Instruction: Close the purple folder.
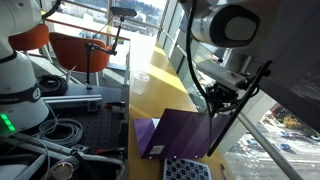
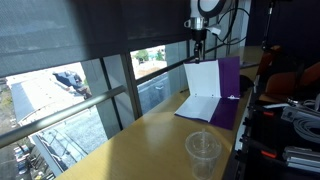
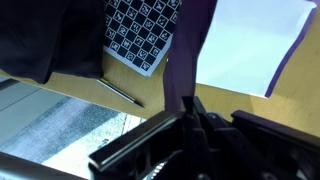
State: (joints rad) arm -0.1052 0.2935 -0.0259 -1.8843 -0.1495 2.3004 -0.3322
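My gripper takes the raised cover's top edge down and over toward the flat white sheet (image 3: 250, 45) next, then lets go. The cover still stands open and upright.
The purple folder (image 1: 180, 130) lies on the yellow table with one cover lifted upright. In an exterior view the raised cover (image 2: 228, 78) shows a white sheet (image 2: 203, 80) on its inner face. In the wrist view the cover appears edge-on as a purple strip (image 3: 185, 55), with the white paper (image 3: 250, 40) beside it. My gripper (image 3: 190, 105) is shut on the top edge of this raised cover. It also shows in both exterior views (image 1: 213, 100) (image 2: 198, 45), above the folder.
A black-and-white checkered calibration board (image 3: 140, 30) (image 1: 188, 170) lies beside the folder, with a pen (image 3: 122, 93) next to it. A clear plastic cup (image 2: 203, 150) stands on the table (image 2: 150, 140). Windows run along the table's edge; cables and equipment (image 1: 50, 130) sit on the other side.
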